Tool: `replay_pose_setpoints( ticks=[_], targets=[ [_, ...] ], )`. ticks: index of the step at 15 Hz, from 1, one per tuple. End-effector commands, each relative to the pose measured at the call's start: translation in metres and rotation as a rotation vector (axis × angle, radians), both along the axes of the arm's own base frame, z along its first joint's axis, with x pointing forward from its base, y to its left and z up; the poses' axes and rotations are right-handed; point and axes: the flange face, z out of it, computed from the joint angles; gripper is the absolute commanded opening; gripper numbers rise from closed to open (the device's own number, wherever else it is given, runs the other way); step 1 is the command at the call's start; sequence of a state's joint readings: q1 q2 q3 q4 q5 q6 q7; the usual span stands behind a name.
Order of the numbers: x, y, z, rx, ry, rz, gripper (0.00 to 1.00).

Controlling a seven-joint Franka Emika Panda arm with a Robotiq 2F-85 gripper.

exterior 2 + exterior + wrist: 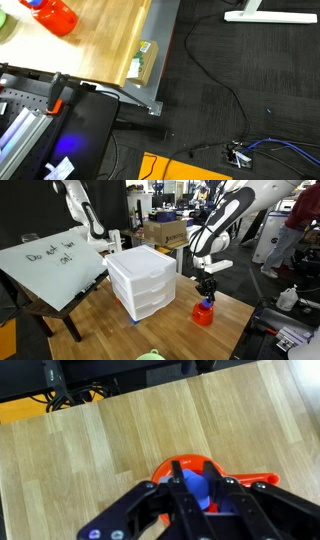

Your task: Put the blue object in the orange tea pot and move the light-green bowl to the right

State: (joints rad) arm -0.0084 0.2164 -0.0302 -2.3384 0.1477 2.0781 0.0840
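The blue object still shows above the tea pot's rim. My gripper needs to lower slightly further over the orange tea pot's round opening (205, 306) and release it next.
The orange tea pot (203, 314) stands near the table's edge; it also shows in an exterior view as the tea pot (57, 15). In the wrist view its round opening (163, 466) lies right under me and its spout (266, 478) points right. My gripper (194, 470) hangs just above that opening, shut on the blue object (195, 487), which sits between the two fingers. From outside, the gripper (206, 292) is directly over the pot with the blue object (206, 303) at its tips. The light-green bowl (150, 356) shows only partly at the picture's bottom edge.
A white set of drawers (143, 280) stands on the wooden table (180, 330) beside the pot. A tilted whiteboard (50, 265) leans at the left side. The table edge (150, 60) drops to a floor with cables. A person (290, 230) stands in the background.
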Motion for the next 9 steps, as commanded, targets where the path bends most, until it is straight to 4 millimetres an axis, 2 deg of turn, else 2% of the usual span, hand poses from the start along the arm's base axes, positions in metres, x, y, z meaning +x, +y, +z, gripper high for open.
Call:
replay_pose_setpoints(
  ticks=[1,9],
  targets=[
    [0.003,0.003,-0.019,0.027,0.041,0.015,0.06],
    [0.013,0.013,-0.017,0.02,0.049,0.039,0.06]
  ],
)
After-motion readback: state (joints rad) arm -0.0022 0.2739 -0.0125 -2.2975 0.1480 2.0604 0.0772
